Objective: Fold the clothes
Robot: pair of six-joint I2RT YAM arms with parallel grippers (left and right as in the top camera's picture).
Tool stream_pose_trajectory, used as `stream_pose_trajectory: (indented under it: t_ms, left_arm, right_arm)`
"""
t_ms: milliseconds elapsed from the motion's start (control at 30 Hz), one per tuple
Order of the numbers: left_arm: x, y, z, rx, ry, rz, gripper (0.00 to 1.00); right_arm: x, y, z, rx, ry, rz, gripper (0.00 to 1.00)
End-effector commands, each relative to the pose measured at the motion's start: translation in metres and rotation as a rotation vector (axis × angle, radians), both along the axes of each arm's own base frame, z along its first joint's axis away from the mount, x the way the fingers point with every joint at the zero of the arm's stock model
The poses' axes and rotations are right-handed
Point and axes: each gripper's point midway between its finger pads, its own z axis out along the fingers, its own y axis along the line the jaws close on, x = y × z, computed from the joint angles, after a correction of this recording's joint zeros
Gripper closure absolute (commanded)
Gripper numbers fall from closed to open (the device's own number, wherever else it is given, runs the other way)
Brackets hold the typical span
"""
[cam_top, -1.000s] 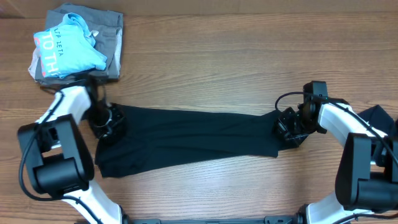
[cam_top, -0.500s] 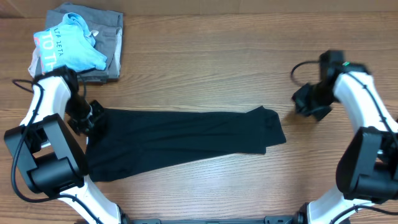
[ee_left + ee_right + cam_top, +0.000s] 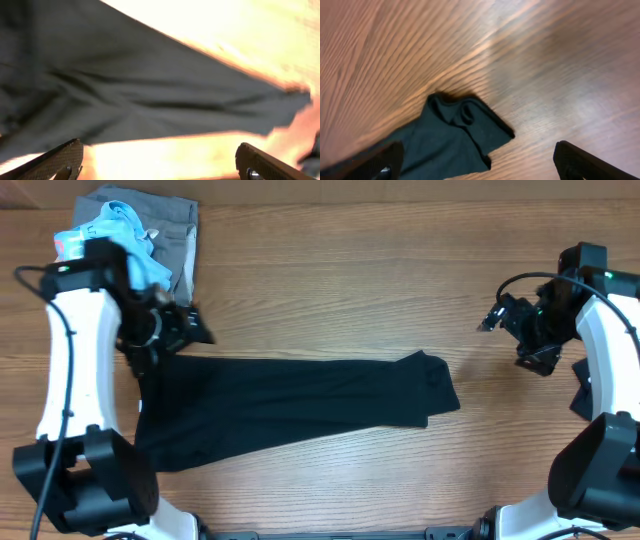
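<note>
The black garment's rumpled end (image 3: 440, 389) (image 3: 486, 134) lies to the left in the overhead view. My right gripper should next move left that way and down to close on it.
The clothes are one black garment (image 3: 290, 405), lying flat as a long folded strip across the middle of the wooden table. My left gripper (image 3: 192, 326) is raised high above the strip's left end, open and holding nothing. In the left wrist view the black fabric (image 3: 125, 85) fills the upper frame, beyond the left gripper (image 3: 160, 165). My right gripper (image 3: 497, 317) is open and apart from the strip's right end. The right wrist view shows that rumpled end (image 3: 455, 135) ahead of the empty right gripper (image 3: 480, 167).
A grey folded garment (image 3: 178, 235) with a light blue shirt (image 3: 120, 230) on top sits at the far left corner, just behind my left arm. Bare wood (image 3: 350, 280) lies behind the strip and between it and my right arm.
Both grippers have opened and let go of the garment's ends. The left one rose toward the far left, the right one pulled away to the right. The strip now rests on the table.
</note>
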Motion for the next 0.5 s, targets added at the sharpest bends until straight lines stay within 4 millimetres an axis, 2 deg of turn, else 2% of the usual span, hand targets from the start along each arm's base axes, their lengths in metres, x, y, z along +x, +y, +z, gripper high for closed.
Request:
stream_pose_trajectory:
  t_ms: [0, 67, 167, 200, 233, 300, 467]
  left_arm:
    - [-0.008, -0.031, 0.007, -0.029, -0.008, -0.133, 0.00]
    - [-0.014, -0.038, 0.003, 0.004, 0.018, -0.172, 0.00]
    - [-0.018, -0.041, -0.002, 0.057, 0.036, -0.211, 0.00]
    - [-0.020, -0.041, -0.003, 0.075, 0.043, -0.218, 0.00]
    - [-0.021, -0.042, -0.005, 0.088, 0.051, -0.217, 0.00]
    - [-0.023, -0.043, -0.007, 0.094, 0.065, -0.209, 0.00]
    - [-0.029, -0.044, -0.012, 0.090, 0.090, -0.206, 0.00]
  right_arm:
    - [-0.005, 0.031, -0.009, 0.172, -0.082, 0.203, 0.00]
    - [-0.009, 0.038, -0.019, 0.212, -0.087, 0.222, 0.00]
    - [-0.012, 0.038, -0.038, 0.208, -0.084, 0.221, 0.12]
    - [-0.011, 0.036, -0.044, 0.199, -0.090, 0.222, 0.13]
    - [-0.009, 0.033, -0.052, 0.173, -0.096, 0.223, 0.03]
    - [-0.012, 0.030, -0.067, 0.153, -0.093, 0.219, 0.00]
    - [-0.019, 0.032, -0.093, 0.159, -0.077, 0.218, 0.00]
